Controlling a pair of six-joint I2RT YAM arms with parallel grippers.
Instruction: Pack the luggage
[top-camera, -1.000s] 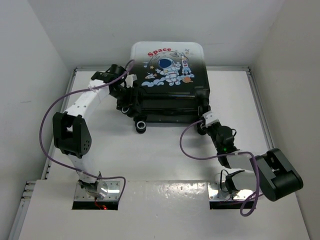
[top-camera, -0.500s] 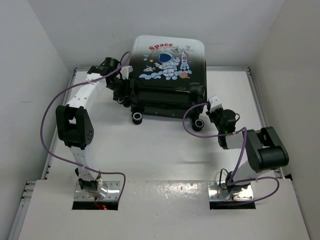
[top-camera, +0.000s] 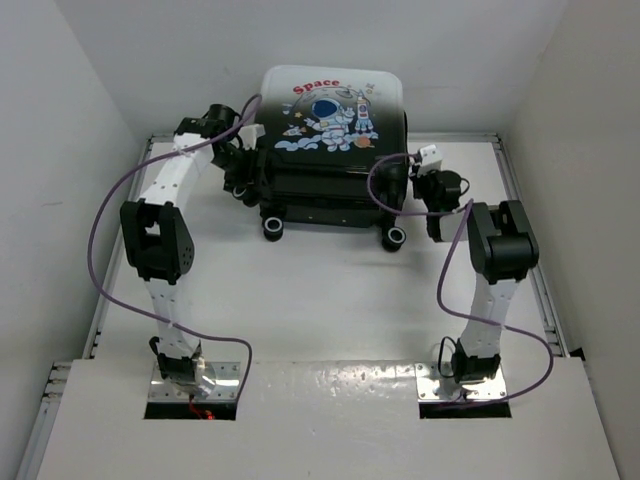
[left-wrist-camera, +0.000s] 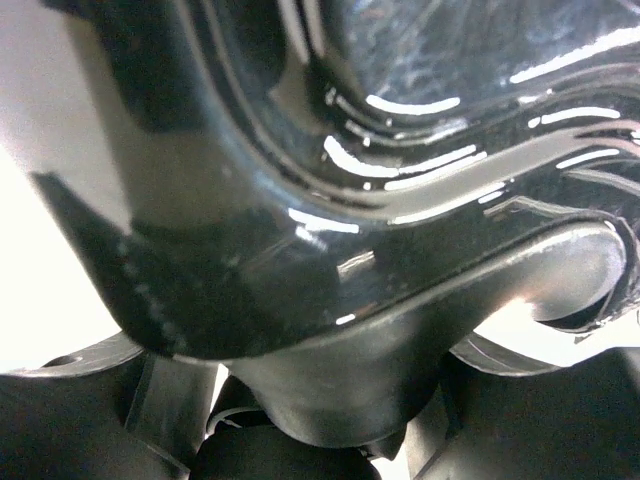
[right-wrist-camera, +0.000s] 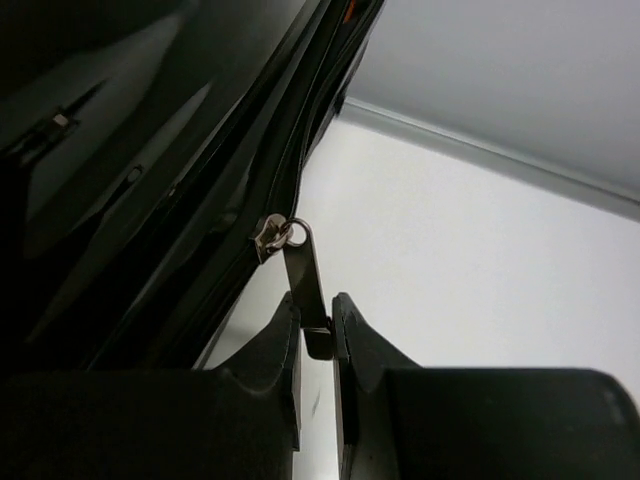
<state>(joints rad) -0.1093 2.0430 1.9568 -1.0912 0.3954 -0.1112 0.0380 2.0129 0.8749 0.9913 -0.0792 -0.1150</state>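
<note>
My right gripper draws the zipper pull (right-wrist-camera: 303, 270) outward along the case's side next, before opening, as the black zipper track runs past the slider (right-wrist-camera: 270, 237) toward the case's far end.
The luggage (top-camera: 330, 150), a closed black-and-white hard-shell case with an astronaut print, lies flat at the back of the table. Its glossy black shell (left-wrist-camera: 400, 150) fills the left wrist view. My left gripper (top-camera: 245, 165) is at its left side, and a rounded edge of the shell sits between the jaws (left-wrist-camera: 330, 400), gripped. My right gripper (top-camera: 425, 170) is at the case's right side. In the right wrist view it (right-wrist-camera: 317, 310) is shut on the metal zipper pull (right-wrist-camera: 303, 270), which hangs from the slider (right-wrist-camera: 270, 237) on the black zipper track.
Two black wheels (top-camera: 273, 227) (top-camera: 394, 237) stick out from the case's near edge. White walls close in the table (top-camera: 320, 300) at the back and on both sides. Purple cables loop along both arms.
My right gripper has travelled with the zipper pull from the case's near right corner up along its right side. The case and my left gripper have shifted slightly toward the back wall.
</note>
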